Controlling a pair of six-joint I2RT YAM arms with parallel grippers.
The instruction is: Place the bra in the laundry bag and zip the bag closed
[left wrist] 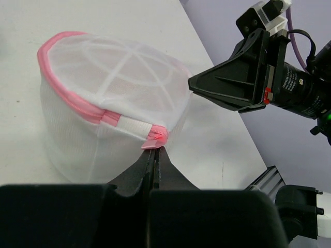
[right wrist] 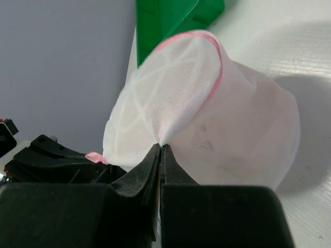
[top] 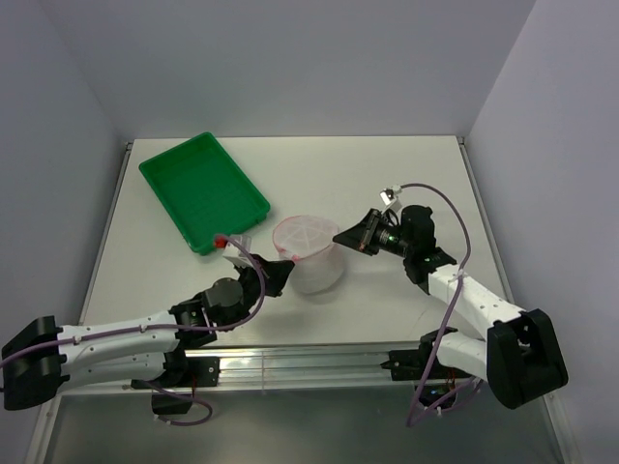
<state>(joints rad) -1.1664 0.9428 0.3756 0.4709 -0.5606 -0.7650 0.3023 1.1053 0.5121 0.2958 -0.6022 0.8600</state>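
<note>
The left gripper draws away from the bag (top: 309,253) next, to the left in the top view, and frees the pink zip tab, since the lid covers the bag.
The laundry bag (top: 309,253), a round white mesh drum with pink edging, stands on the table between my two grippers. My left gripper (left wrist: 156,150) is shut on the bag's pink zip tab (left wrist: 155,137) at its near rim; in the top view it (top: 282,275) touches the bag's left side. My right gripper (right wrist: 162,148) is shut on a pinch of the bag's white mesh (right wrist: 207,119); in the top view it (top: 339,238) is at the bag's right upper edge. The bra is not clearly in view; only a faint pinkish tint shows through the mesh.
A green plastic tray (top: 203,188) lies at the back left, its near corner close to the bag and my left wrist. The table's front rail (top: 309,360) runs just in front of the arms. Grey walls close the table's sides and back.
</note>
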